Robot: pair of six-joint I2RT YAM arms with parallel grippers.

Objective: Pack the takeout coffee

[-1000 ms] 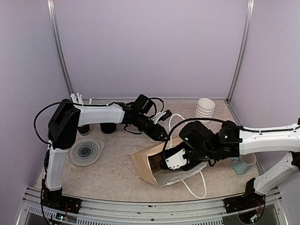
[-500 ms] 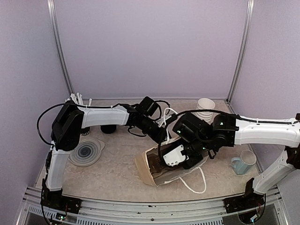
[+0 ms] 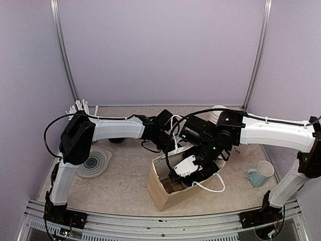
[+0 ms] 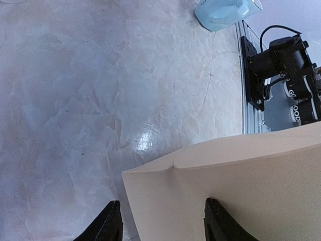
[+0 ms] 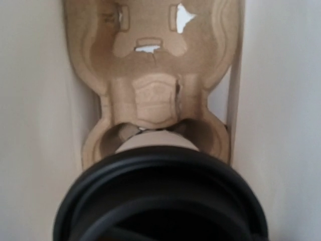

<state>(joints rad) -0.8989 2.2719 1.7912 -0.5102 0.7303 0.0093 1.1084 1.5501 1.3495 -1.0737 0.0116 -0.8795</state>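
The right gripper holds its place low over the carrier's near pocket next and opens to release the cup, since the white body stands inside the bag.
A tan paper bag (image 3: 161, 193) with white handles stands upright at the table's middle. My right gripper (image 3: 186, 169) reaches down into its open top. In the right wrist view a takeout coffee cup with a black lid (image 5: 160, 201) fills the bottom, its white body set in the near pocket of a cardboard cup carrier (image 5: 150, 60) inside the bag. The lid hides my fingers. My left gripper (image 3: 168, 146) is at the bag's far top edge. In the left wrist view it (image 4: 163, 223) is open, with the bag wall (image 4: 241, 165) between its fingers. The second coffee cup is not in view.
A stack of lidless white cups (image 3: 219, 112) stands at the back right, partly behind my right arm. A light blue mug (image 3: 261, 173) sits at the right and also shows in the left wrist view (image 4: 225, 11). A round ribbed disc (image 3: 93, 163) lies left. White sticks (image 3: 80, 106) are at the back left.
The bag has gone from lying on its side to standing upright. My right gripper stayed inside it and swung up and back. My left gripper moved right with the bag's edge.
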